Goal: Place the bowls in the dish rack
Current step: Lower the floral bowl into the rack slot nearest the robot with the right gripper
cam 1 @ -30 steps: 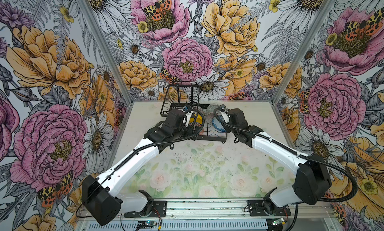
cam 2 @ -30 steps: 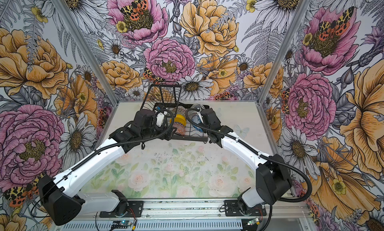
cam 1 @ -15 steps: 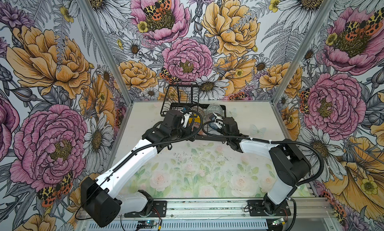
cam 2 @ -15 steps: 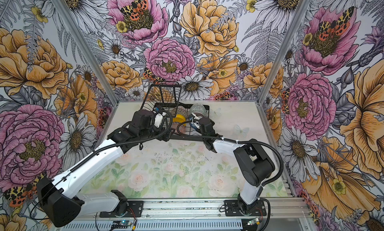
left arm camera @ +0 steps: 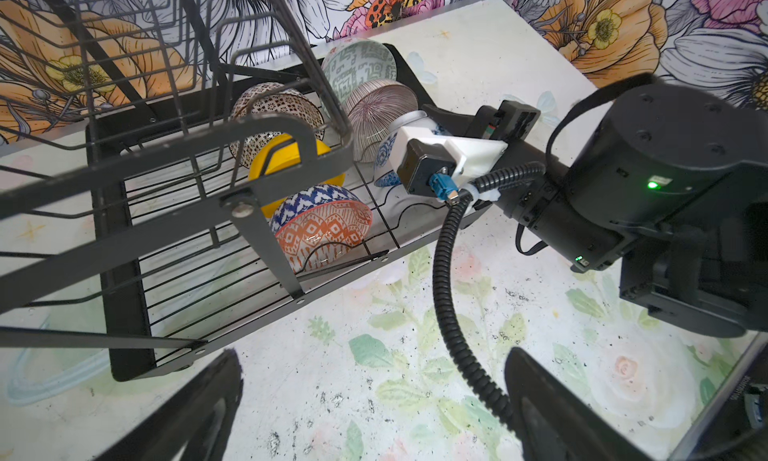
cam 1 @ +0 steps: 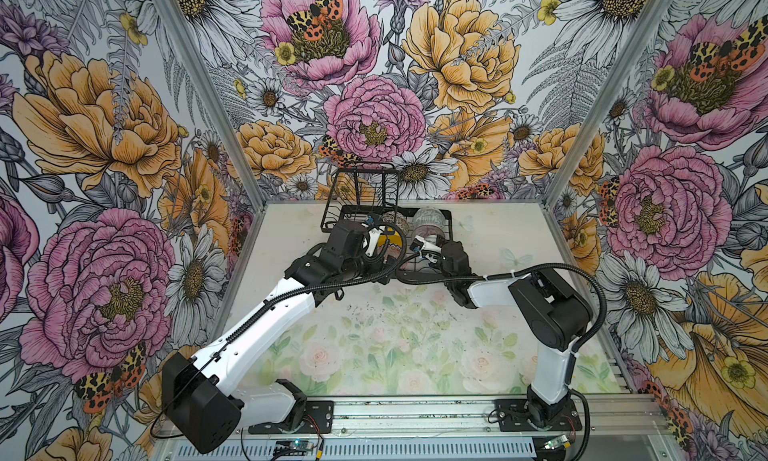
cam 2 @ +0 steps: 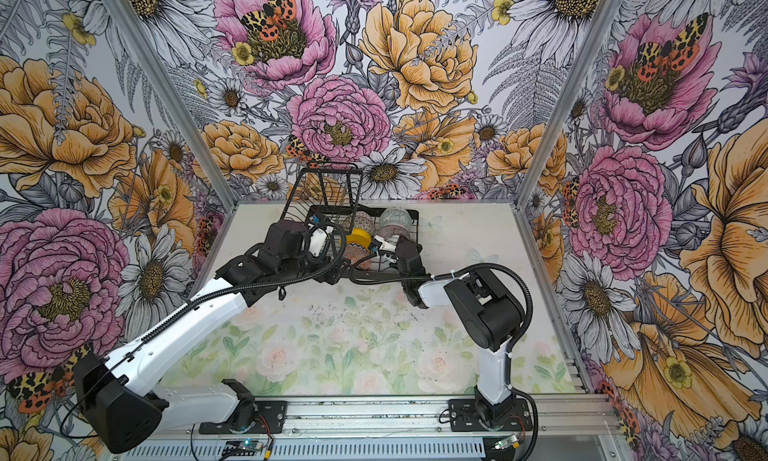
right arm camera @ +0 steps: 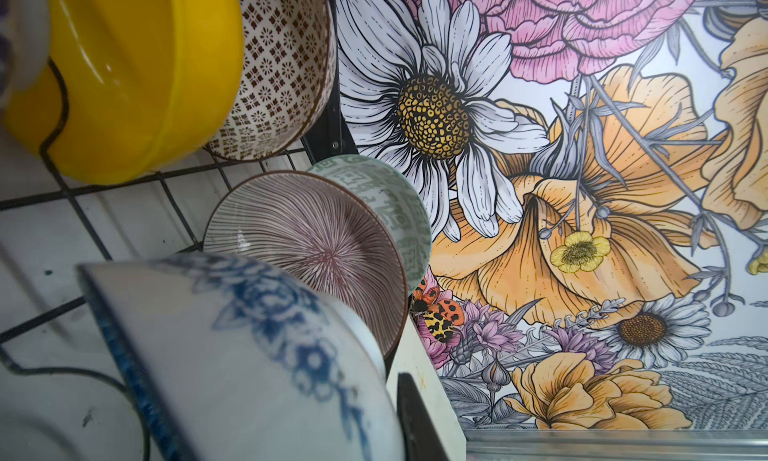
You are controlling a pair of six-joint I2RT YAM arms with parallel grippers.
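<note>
The tray wires (cam 1: 410,263) (right arm camera: 64,321) beside the pink bowl are just below my right gripper. My right gripper will next move down toward them and let go of the blue-white floral bowl's rim.
The black wire dish rack (cam 1: 448,224) (left arm camera: 124,272) stands at the back of the table. Upright in its base tray are a brown-white patterned bowl (left arm camera: 282,106), a pale green bowl (left arm camera: 357,64), a pink radial-lined bowl (left arm camera: 382,101), a yellow bowl (left arm camera: 328,153) and an orange-white geometric bowl (left arm camera: 324,226). My right gripper (right arm camera: 392,423) (cam 2: 380,247) is shut on the rim of the blue-white floral bowl (right arm camera: 249,355) (left arm camera: 384,164), which stands in the tray next to the pink one. My left gripper (left arm camera: 374,413) hangs open over the table in front of the rack, holding nothing.
The rack's raised upper basket (cam 1: 365,189) (left arm camera: 166,106) overhangs the tray's left part, close above my left wrist. The right arm's black cable (left arm camera: 444,272) loops low in front of the rack. Flowered walls (cam 1: 374,106) enclose the table on three sides.
The right arm has folded, its elbow moved inward to the left, and its gripper has carried the blue-white bowl down and leftward into the tray. The left arm has barely moved.
</note>
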